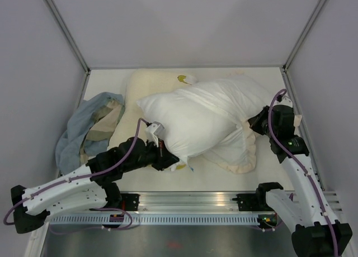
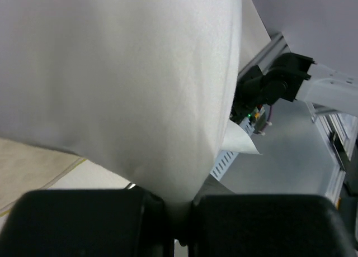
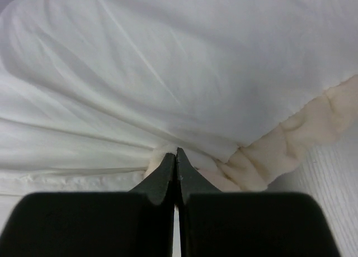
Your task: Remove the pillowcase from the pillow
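Observation:
I will pull the pillow's corner (image 1: 178, 158) (image 2: 178, 211) back toward the metal bar and right in the top view with my left gripper, as the pillowcase still wraps the pillow's other end.
The plump white pillow (image 1: 190, 120) lies across the middle of the table. The pillowcase (image 1: 238, 151) shows its pale cream face and ruffled frill bunched round the pillow's right near end; no dark grey face shows. My left gripper (image 1: 164, 151) is shut on the pillow's near left corner; white fabric (image 2: 140, 100) is pinched between the jaws (image 2: 179, 218). My right gripper (image 1: 253, 123) is shut on the pillowcase's edge (image 3: 162, 156) beside the frill (image 3: 313, 125), with the fingertips (image 3: 177, 156) pressed together in the cloth.
A flatter cream-yellow pillow (image 1: 137, 92) lies behind and under the white one. A pale blue-grey and beige cloth (image 1: 86, 125) is heaped at the left. The metal rail (image 1: 190, 204) runs along the near edge. Walls close in on the left, back and right.

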You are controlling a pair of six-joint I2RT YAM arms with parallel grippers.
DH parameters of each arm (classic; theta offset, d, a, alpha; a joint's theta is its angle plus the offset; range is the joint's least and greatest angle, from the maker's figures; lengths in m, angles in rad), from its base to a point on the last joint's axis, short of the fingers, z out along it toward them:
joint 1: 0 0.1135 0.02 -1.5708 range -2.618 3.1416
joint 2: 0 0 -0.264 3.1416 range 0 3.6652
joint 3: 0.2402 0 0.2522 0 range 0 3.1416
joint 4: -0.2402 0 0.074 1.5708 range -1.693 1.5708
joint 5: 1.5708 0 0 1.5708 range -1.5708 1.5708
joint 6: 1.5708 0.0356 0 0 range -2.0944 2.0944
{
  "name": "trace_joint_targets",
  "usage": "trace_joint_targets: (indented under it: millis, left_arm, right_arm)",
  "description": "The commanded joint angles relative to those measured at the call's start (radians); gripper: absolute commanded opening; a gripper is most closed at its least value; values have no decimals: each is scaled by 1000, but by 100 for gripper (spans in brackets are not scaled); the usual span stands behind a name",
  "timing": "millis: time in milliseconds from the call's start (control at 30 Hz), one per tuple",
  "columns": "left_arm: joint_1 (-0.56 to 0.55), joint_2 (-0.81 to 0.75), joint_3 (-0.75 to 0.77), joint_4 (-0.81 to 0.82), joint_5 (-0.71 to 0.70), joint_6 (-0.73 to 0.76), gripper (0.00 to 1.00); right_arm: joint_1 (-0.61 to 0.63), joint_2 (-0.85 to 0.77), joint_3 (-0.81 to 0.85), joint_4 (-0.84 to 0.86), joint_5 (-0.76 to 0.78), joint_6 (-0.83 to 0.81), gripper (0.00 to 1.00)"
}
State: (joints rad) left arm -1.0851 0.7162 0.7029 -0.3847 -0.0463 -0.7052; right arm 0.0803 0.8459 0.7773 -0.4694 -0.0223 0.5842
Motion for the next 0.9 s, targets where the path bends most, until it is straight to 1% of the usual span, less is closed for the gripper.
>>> trace_joint_targets:
  millis: [0, 67, 100, 133, 200, 233, 267, 367, 400, 433, 467, 500, 533, 600, 633, 667, 700, 733, 767, 800, 833, 867]
  left_arm:
    - [-24, 108, 12, 184, 198, 12, 2]
    - [-87, 164, 18, 242, 194, 10, 2]
    - [-108, 228, 23, 263, 189, 10, 2]
    - [-154, 259, 29, 303, 187, 10, 2]
    - [-205, 358, 47, 354, 191, 9, 2]
    - [-254, 397, 55, 375, 192, 10, 2]
    - [-277, 428, 76, 417, 194, 13, 2]
    - [-358, 529, 125, 425, 191, 53, 3]
    - [-371, 546, 138, 414, 191, 74, 12]
    - [-389, 558, 148, 397, 171, 82, 45]
    - [-397, 552, 171, 385, 146, 90, 60]
    - [-404, 540, 182, 312, 120, 111, 68]
    - [-413, 525, 199, 282, 59, 122, 78]
    - [-415, 447, 217, 171, -24, 131, 83]
    - [-417, 412, 237, 118, -129, 127, 87]
    - [-415, 354, 251, 65, -195, 121, 90]
    - [-414, 321, 268, -66, -266, 92, 93]
    - [-412, 298, 305, -132, -411, 70, 99]
    - [-406, 252, 322, -193, -475, 11, 100]
    - [-397, 232, 334, -259, -522, -14, 100]
    - [-357, 214, 348, -340, -555, -34, 100]
    - [-325, 195, 351, -373, -546, -60, 100]
  right_arm:
    - [-24, -66, 86, -4, 67, -52, 0]
    - [-24, -100, 126, -34, 74, -60, 0]
    - [-22, -111, 155, -61, 74, -70, 0]
    - [-22, -119, 169, -75, 74, -76, 4]
    - [-24, -136, 210, -106, 67, -87, 17]
    - [-24, -137, 224, -113, 59, -99, 25]
    - [-24, -131, 237, -124, 55, -103, 42]
    - [-24, -117, 270, -156, 44, -122, 65]
    - [-24, -117, 273, -166, 44, -124, 68]
    - [-24, -116, 272, -167, 44, -127, 72]
    - [-22, -116, 269, -166, 39, -130, 73]
    - [-24, -116, 263, -163, 32, -132, 73]
    - [-22, -114, 258, -160, 25, -133, 73]
    - [-22, -111, 248, -149, -25, -135, 73]
    - [-22, -111, 244, -144, -37, -135, 73]
    - [-22, -111, 243, -140, -56, -133, 73]
    - [-24, -113, 238, -135, -64, -133, 73]
    - [-22, -114, 238, -132, -73, -133, 73]
    - [-24, -114, 237, -130, -77, -132, 73]
    - [-22, -116, 235, -127, -83, -132, 73]
    - [-22, -117, 235, -127, -88, -130, 73]
    - [-22, -117, 235, -124, -99, -127, 73]
